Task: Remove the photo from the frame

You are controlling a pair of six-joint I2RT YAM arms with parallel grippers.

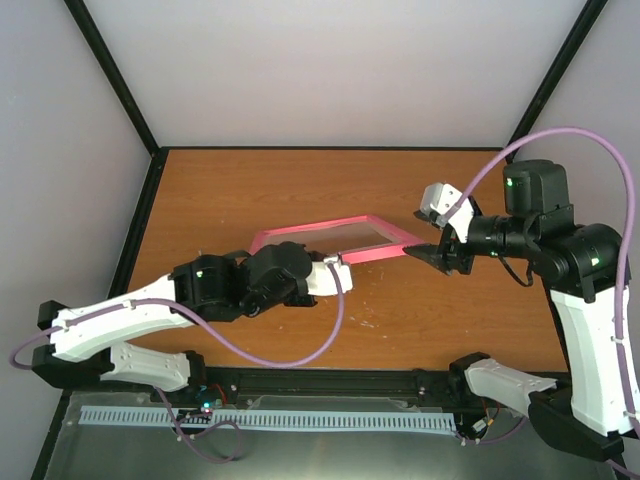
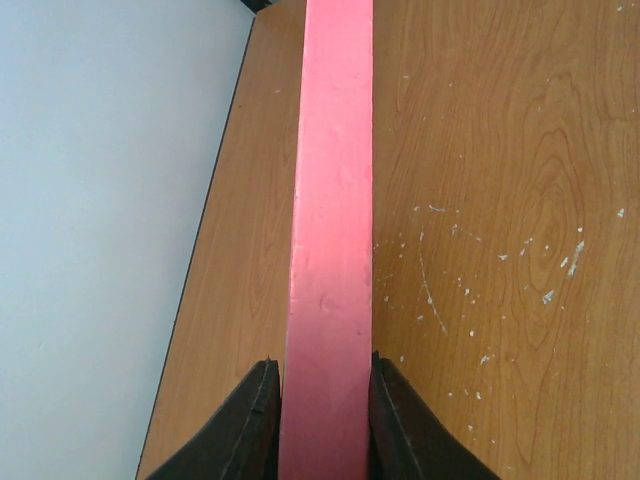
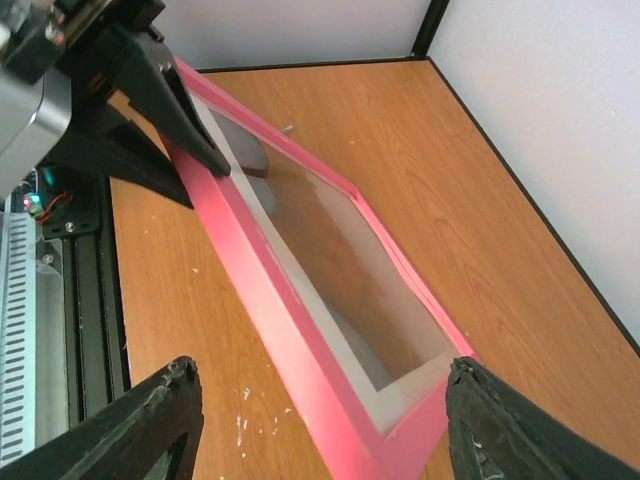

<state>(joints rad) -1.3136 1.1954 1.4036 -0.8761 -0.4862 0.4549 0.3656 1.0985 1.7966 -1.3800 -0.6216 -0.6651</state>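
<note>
With the frame's front facing up and clear tabletop outward of it, my left gripper next raises and tips the frame's near edge outward, then releases it.
The pink frame [image 1: 375, 252] is held tilted over the middle of the table. My left gripper [image 1: 335, 262] is shut on its near edge. In the left wrist view the pink edge [image 2: 332, 200] runs straight up between both black fingers [image 2: 250, 420], which press on it from either side. My right gripper [image 1: 420, 252] is open at the frame's right end. In the right wrist view its fingers [image 3: 160, 420] straddle the frame's near corner [image 3: 400, 440]; the right one is close to the corner, the left one well apart. Inside the frame I see a pale mat border [image 3: 300, 290] and a brownish area; the photo is not recognisable.
The wooden table [image 1: 300, 330] carries small white specks [image 2: 545, 297]. White walls with black corner posts [image 1: 118, 80] close in the back and sides. A black rail and a metal strip [image 1: 270, 418] run along the near edge.
</note>
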